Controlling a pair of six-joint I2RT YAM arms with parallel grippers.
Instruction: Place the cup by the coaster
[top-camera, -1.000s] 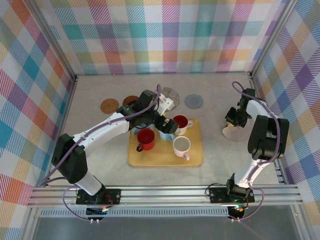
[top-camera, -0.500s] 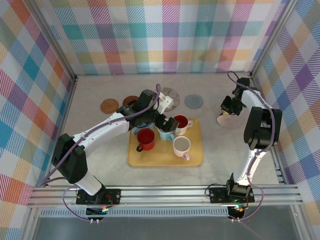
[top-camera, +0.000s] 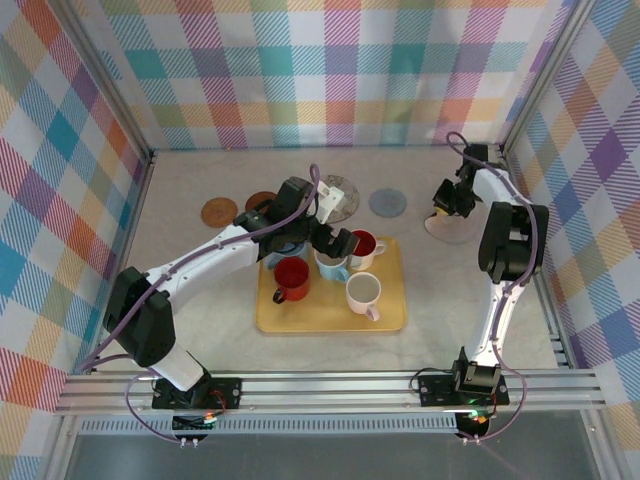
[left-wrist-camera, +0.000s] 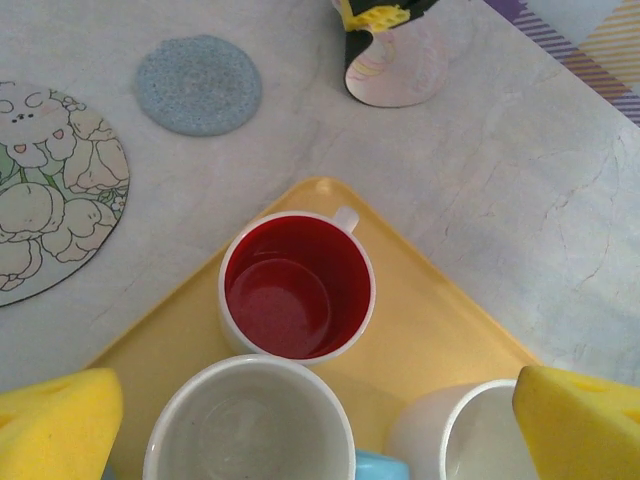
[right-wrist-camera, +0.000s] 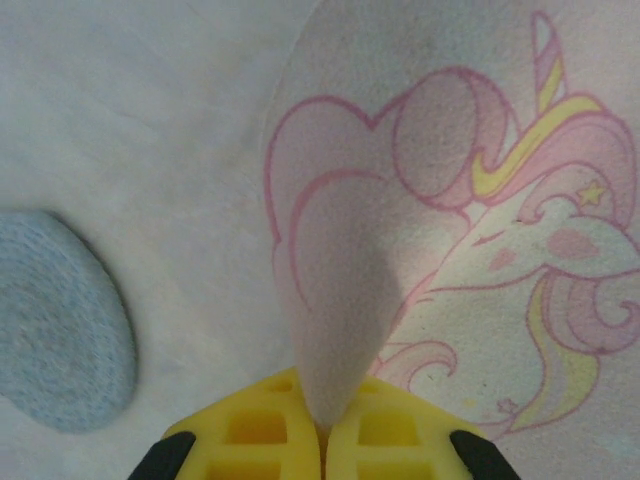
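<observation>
My right gripper should slide outward and toward the blue-grey coaster to let go of the edge, because the bare tabletop (top-camera: 421, 200) (right-wrist-camera: 228, 268) beside that coaster is outward of my gripper.
Several cups stand on the yellow tray (top-camera: 392, 312). My left gripper (top-camera: 331, 246) hangs open over them, holding nothing. In the left wrist view its yellow fingers (left-wrist-camera: 55, 420) flank a pale-inside cup with a light blue handle (left-wrist-camera: 248, 425). Beyond that stands a white cup with a red inside (left-wrist-camera: 297, 285), and a white cup (left-wrist-camera: 460, 435) is at the right. My right gripper (top-camera: 444, 209) is shut on the edge of the unicorn coaster (top-camera: 456, 229), at the back right. The right wrist view shows its pads (right-wrist-camera: 245, 430) pinching a raised fold of this coaster (right-wrist-camera: 450, 200).
A blue-grey coaster (top-camera: 387, 203) lies between the floral coaster and the unicorn coaster. A floral coaster (top-camera: 343, 190) and two brown coasters (top-camera: 220, 211) lie behind the tray. An all-red cup (top-camera: 292, 278) stands at the tray's left. The right frame post (top-camera: 520, 120) is close by.
My right gripper has dragged the unicorn coaster toward the back wall and a little left. The left arm has barely moved over the cups.
</observation>
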